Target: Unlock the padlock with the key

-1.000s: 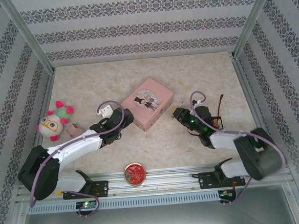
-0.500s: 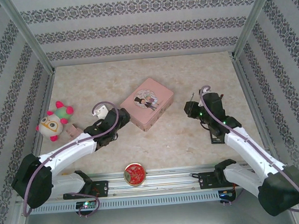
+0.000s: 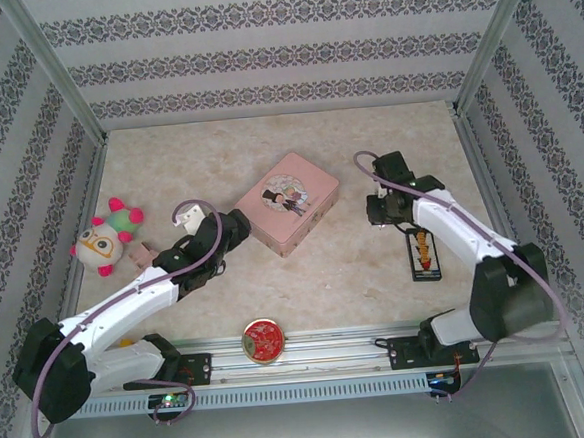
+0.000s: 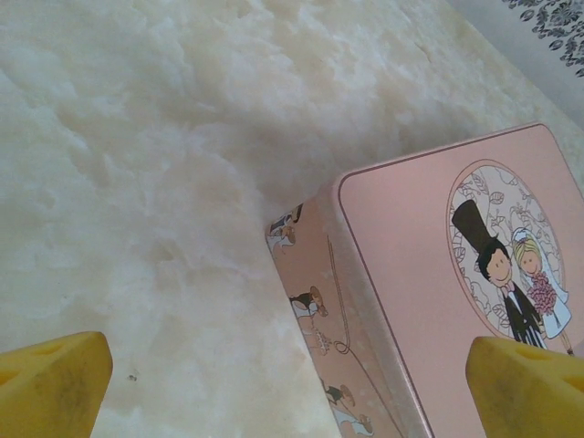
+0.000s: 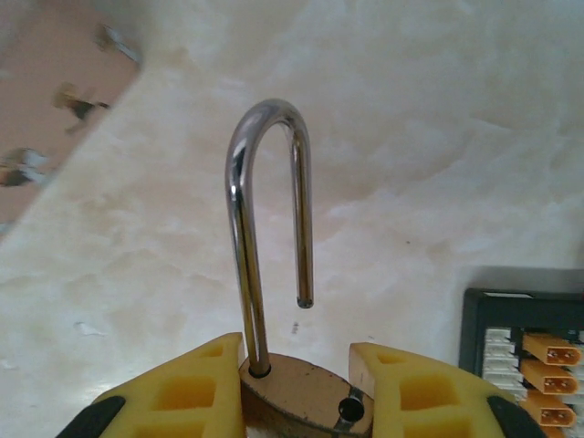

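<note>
The padlock's shackle is already open. The padlock should come down next in my right gripper onto the bare tabletop (image 3: pixel 373 233) beside the black connector board, and I should let go of it there.
My right gripper (image 5: pixel 297 363) is shut on the small brass padlock (image 5: pixel 306 401), its yellow fingers (image 5: pixel 187 392) pressing both sides of the body. The silvery shackle (image 5: pixel 265 119) stands up out of the body. Its short leg hangs free above the empty hole, so the lock is open. In the top view the right gripper (image 3: pixel 380 211) hovers right of the pink tin box (image 3: pixel 287 201). My left gripper (image 3: pixel 240 226) is open at the tin's left corner, with its yellow fingertips (image 4: pixel 55 383) wide apart and the pink tin box (image 4: pixel 438 301) between and beyond them.
A plush toy (image 3: pixel 103 240) and a small pinkish piece (image 3: pixel 139 255) lie at the left. A round red-gold tin (image 3: pixel 263 339) sits near the front rail. A black tray of orange connectors (image 3: pixel 424 253) lies under the right forearm, also the tray (image 5: pixel 525 338) beside the padlock.
The right arm has swung out to the right and farther back, carrying its gripper away from the pink tin. The left arm has drawn back slightly to the left.
</note>
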`<action>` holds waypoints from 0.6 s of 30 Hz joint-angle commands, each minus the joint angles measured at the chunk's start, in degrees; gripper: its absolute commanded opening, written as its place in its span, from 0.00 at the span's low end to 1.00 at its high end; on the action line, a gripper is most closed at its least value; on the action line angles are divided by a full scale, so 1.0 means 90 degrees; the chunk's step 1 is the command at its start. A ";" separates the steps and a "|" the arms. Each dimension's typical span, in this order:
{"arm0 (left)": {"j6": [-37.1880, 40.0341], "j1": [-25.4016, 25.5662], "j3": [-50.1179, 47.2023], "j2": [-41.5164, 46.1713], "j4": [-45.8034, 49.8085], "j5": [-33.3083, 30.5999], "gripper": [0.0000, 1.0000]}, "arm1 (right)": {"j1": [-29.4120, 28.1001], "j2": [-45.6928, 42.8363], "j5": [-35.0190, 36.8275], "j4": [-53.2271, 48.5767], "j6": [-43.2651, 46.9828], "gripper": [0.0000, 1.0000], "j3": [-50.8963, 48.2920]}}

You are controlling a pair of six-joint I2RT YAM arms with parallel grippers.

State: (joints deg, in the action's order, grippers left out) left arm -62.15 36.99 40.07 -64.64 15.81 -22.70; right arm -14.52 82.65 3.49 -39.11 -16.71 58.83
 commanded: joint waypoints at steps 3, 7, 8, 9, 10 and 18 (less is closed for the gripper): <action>0.0167 -0.0105 -0.0009 0.0104 0.0357 -0.0050 0.99 | 0.0296 0.0665 0.0372 -0.0522 0.0485 0.04 0.0535; 0.0121 -0.0106 -0.0026 0.0083 0.0378 -0.0074 0.99 | 0.0406 0.1153 0.0238 -0.0613 0.0651 0.07 0.0788; 0.0117 -0.0106 -0.0029 0.0072 0.0373 -0.0080 0.99 | 0.0403 0.1290 0.0189 -0.0615 0.0679 0.08 0.0833; 0.0109 -0.0106 -0.0039 0.0054 0.0358 -0.0070 0.99 | 0.0416 0.1413 0.0135 -0.0609 0.0703 0.08 0.0881; 0.0109 -0.0106 -0.0039 0.0041 0.0345 -0.0072 0.99 | 0.0413 0.1511 0.0073 -0.0596 0.0722 0.08 0.0918; 0.0051 -0.0116 -0.0019 -0.0099 0.0352 0.0008 0.99 | 0.0430 0.2332 -0.0273 -0.0461 0.0802 0.12 0.1255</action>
State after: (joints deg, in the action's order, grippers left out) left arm -61.93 36.99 40.07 -65.08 16.84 -22.65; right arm -10.98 102.08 2.72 -42.63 -10.55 68.05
